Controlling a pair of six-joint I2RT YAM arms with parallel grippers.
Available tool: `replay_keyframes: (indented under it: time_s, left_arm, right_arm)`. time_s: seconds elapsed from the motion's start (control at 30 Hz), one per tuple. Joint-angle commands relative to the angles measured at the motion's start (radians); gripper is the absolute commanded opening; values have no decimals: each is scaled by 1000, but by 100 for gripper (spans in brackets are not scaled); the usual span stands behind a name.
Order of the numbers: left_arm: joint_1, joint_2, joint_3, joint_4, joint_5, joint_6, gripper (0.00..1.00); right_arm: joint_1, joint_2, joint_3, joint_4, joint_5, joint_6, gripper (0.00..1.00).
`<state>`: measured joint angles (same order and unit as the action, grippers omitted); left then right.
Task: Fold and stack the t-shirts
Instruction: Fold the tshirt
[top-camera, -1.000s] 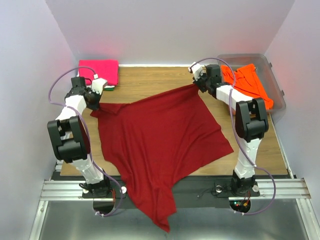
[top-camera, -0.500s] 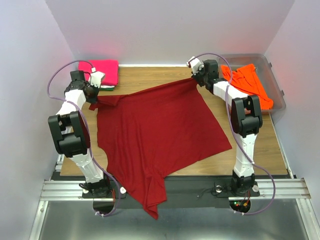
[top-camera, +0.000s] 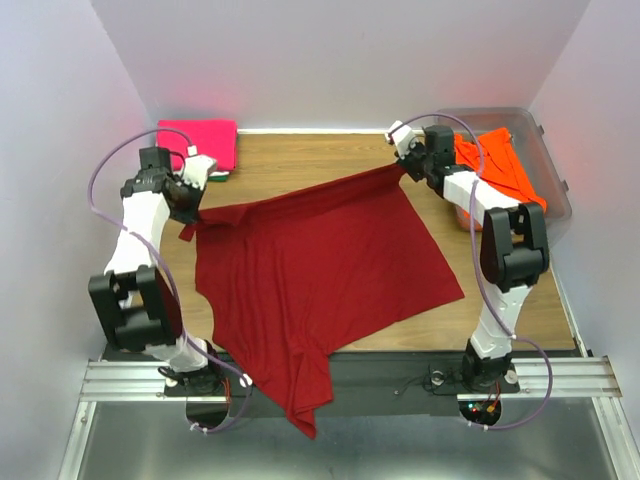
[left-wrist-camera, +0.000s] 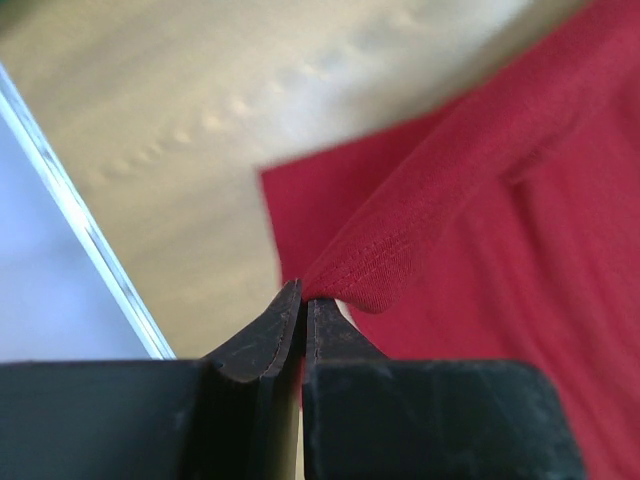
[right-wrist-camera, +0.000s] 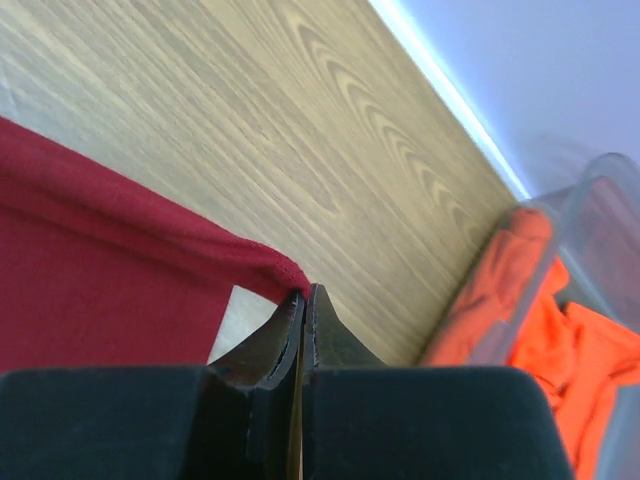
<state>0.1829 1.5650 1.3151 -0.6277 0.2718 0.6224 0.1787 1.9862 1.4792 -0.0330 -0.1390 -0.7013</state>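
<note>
My left gripper will pull the pinched edge back and toward the middle of the shirt and then let it go, because the edge's corner sticks out past the side of the shirt.
The dark red t-shirt (top-camera: 310, 270) lies spread over the wooden table (top-camera: 300, 160), its lower part hanging over the near edge. My left gripper (top-camera: 196, 196) is shut on the shirt's far left edge; in the left wrist view the cloth (left-wrist-camera: 470, 210) is pinched at the fingertips (left-wrist-camera: 303, 295). My right gripper (top-camera: 402, 168) is shut on the far right corner; the right wrist view shows the hem (right-wrist-camera: 200, 240) pinched in the tips (right-wrist-camera: 304, 292). A folded hot pink shirt (top-camera: 200, 140) sits at the far left on a green one (top-camera: 220, 175). An orange shirt (top-camera: 500, 165) lies in the tub.
A clear plastic tub (top-camera: 535, 150) stands at the far right, beside the right arm; it also shows in the right wrist view (right-wrist-camera: 600, 200). White walls close in the table on three sides. A metal rail (top-camera: 340, 378) runs along the near edge.
Both grippers have pulled the dark red shirt toward the far side, so less hangs over the near edge. In the last half second the right gripper moved a little right.
</note>
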Motion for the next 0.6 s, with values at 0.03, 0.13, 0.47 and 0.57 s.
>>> replay_keyframes:
  time_s: [0.03, 0.13, 0.47, 0.57]
  left_arm:
    - [-57, -176, -83, -211, -37, -26, 0]
    - [-120, -221, -122, -257, -63, -36, 0]
    - [-235, -292, -292, -363, -57, -46, 2]
    - [-238, -280, -304, -365, -28, -36, 16]
  right_arm:
    - [-30, -133, -74, 44, -28, -58, 1]
    - [-34, -177, -112, 35, -34, -87, 1]
    - [-61, -297, -289, -33, -79, -197, 1]
    - [-59, -297, -326, -77, -68, -242, 10]
